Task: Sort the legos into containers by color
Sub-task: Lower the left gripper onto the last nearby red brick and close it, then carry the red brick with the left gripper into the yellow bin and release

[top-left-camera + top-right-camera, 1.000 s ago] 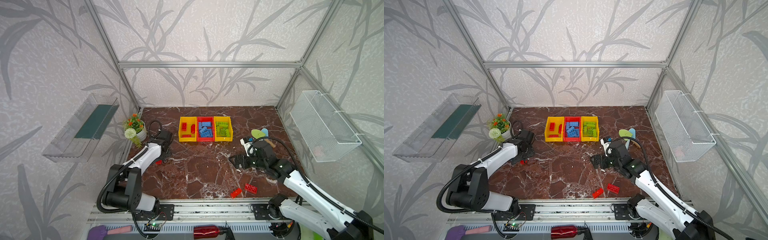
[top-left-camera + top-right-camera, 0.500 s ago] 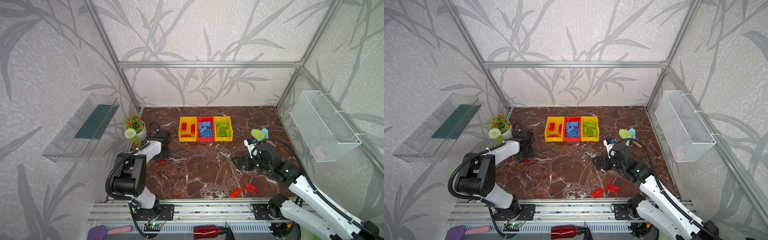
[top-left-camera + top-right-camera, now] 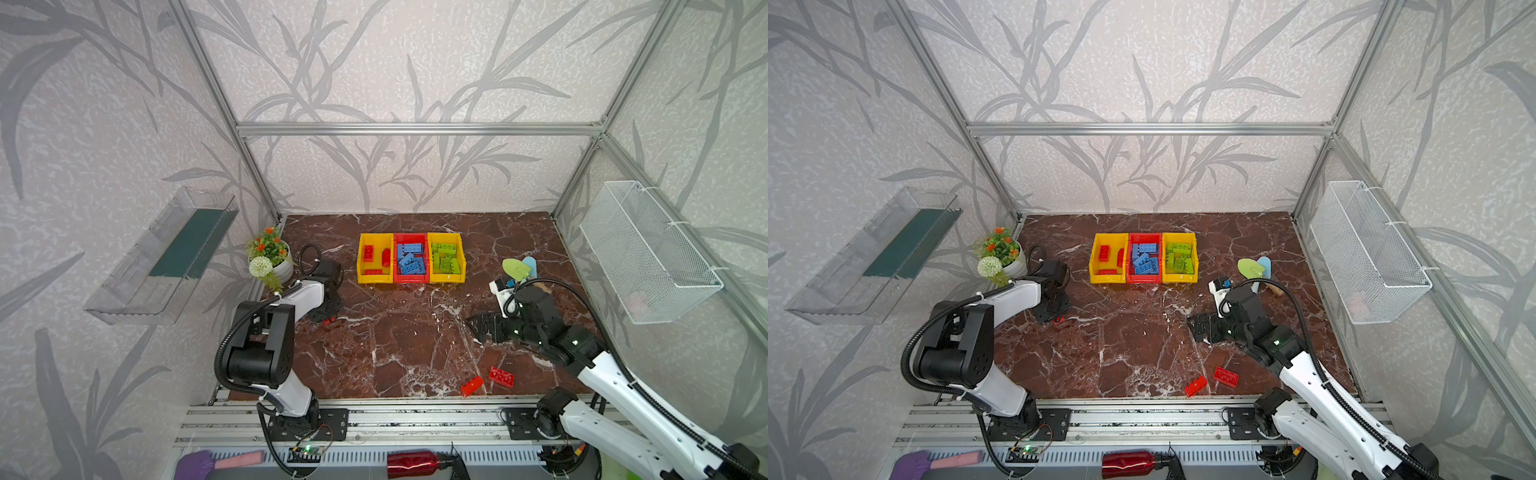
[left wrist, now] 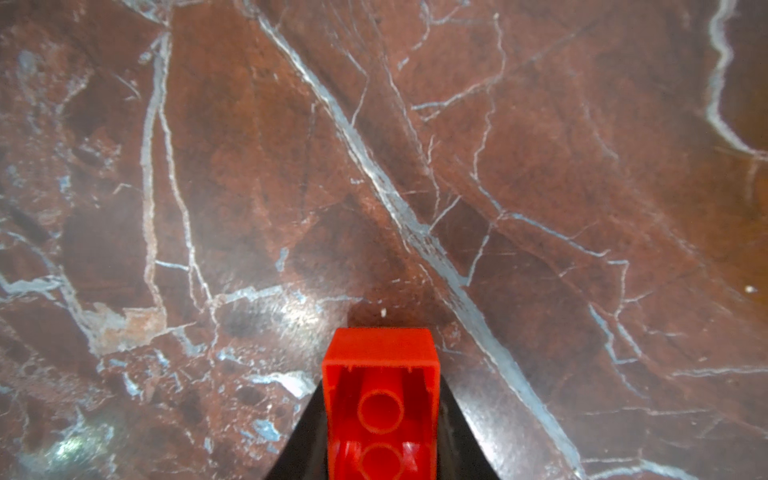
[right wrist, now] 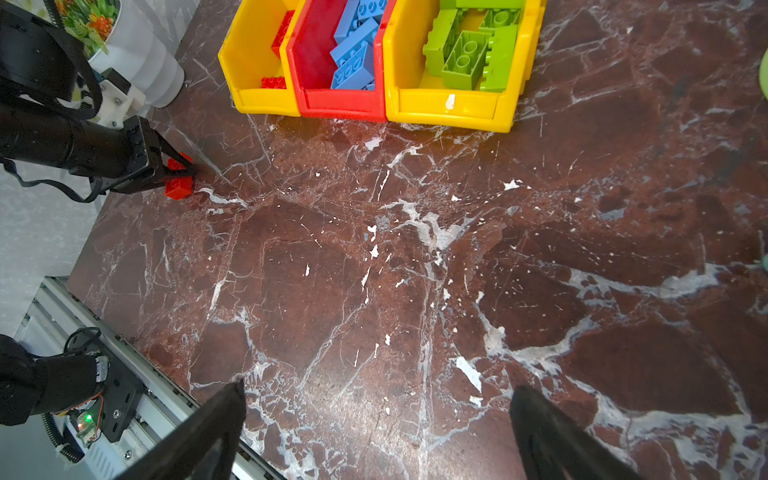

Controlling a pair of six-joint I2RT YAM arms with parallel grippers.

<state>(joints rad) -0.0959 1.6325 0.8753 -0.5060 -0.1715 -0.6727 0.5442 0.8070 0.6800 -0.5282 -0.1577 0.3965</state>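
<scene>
The yellow container (image 3: 375, 260) stands outward of my left gripper and holds red legos, so next my left gripper will lift, move outward over it and release the red lego.
My left gripper (image 3: 328, 318) (image 4: 380, 399) is shut on a red lego (image 4: 380, 407) (image 5: 178, 187) low over the marble floor at the left, hollow underside facing the wrist camera. My right gripper (image 3: 473, 324) (image 5: 376, 390) hovers open and empty at the right. Two more red legos (image 3: 472, 385) (image 3: 501, 376) lie near the front edge. At the back, three containers stand side by side: a yellow one (image 3: 375, 279) holding red legos, a red one (image 3: 410, 279) holding blue legos, and a yellow one (image 3: 446, 279) holding green legos.
A flower pot (image 3: 272, 262) stands just behind the left gripper. Green and blue scoops (image 3: 517, 268) and a white device (image 3: 500, 289) lie behind the right arm. A wire basket (image 3: 648, 253) and a clear tray (image 3: 166, 257) hang on the side walls.
The left gripper has closed on the red lego, and its arm has moved lower. The right gripper has drifted slightly forward, still open.
</scene>
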